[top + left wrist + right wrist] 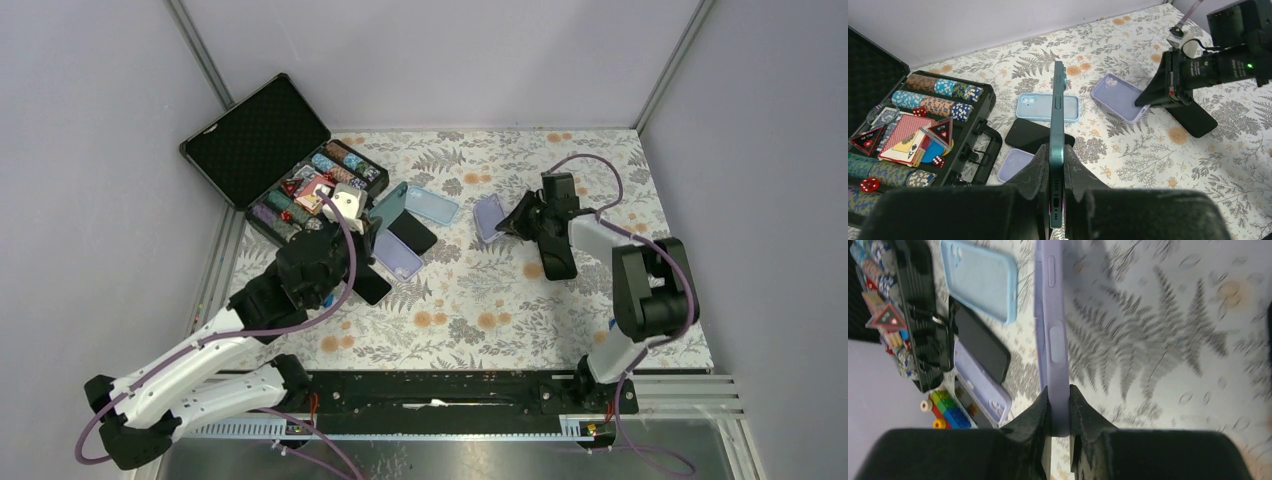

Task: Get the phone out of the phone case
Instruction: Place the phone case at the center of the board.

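I should move my left gripper to the right in the top view and down next, and let go of the phone there, because the tabletop is empty past the light blue case.
My left gripper (370, 216) (1057, 156) is shut on a teal phone (392, 203) (1058, 115) and holds it on edge above the table, port end between the jaws. My right gripper (512, 222) (1060, 396) is shut on the rim of a lilac phone case (489, 214) (1052, 325). In the left wrist view this lilac case (1115, 95) looks empty and tilted, its far end in the air above the table. A bare black phone (556, 262) (1195, 120) lies flat just under and right of the right gripper (1157, 96).
A light blue case (432, 205) (1047, 107) (980, 277), a black phone (412, 232) (1030, 135) (982, 347) and a second lilac case (398, 256) (1013, 164) (982, 390) lie mid-table. An open poker-chip case (260, 135) (973, 120) stands at the back left.
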`<state>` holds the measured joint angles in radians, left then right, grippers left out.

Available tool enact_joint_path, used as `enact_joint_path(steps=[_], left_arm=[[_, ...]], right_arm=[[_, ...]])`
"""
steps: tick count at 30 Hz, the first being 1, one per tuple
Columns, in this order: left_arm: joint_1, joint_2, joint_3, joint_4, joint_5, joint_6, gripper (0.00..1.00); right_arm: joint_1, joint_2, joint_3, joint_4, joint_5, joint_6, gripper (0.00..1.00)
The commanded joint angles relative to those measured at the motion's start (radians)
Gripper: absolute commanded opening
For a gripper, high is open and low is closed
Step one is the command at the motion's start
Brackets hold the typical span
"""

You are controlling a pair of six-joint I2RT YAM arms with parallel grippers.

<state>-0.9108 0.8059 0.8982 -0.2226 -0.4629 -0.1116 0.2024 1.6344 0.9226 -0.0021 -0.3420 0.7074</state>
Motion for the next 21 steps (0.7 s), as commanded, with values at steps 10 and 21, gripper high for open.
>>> enact_joint_path(steps=[10,21], left_arm=[[0.002,0.049,0.028,0.075,0.03,-0.014,0.0],[0.001,0.148,0.122,0.077,0.032,0.078,0.0]], right_arm=[[-0.081,0.143,0.168,-0.08,0.063,-0.078,0.27],[-0.093,0.093,0.245,-0.239,0.298,-0.231,0.7]])
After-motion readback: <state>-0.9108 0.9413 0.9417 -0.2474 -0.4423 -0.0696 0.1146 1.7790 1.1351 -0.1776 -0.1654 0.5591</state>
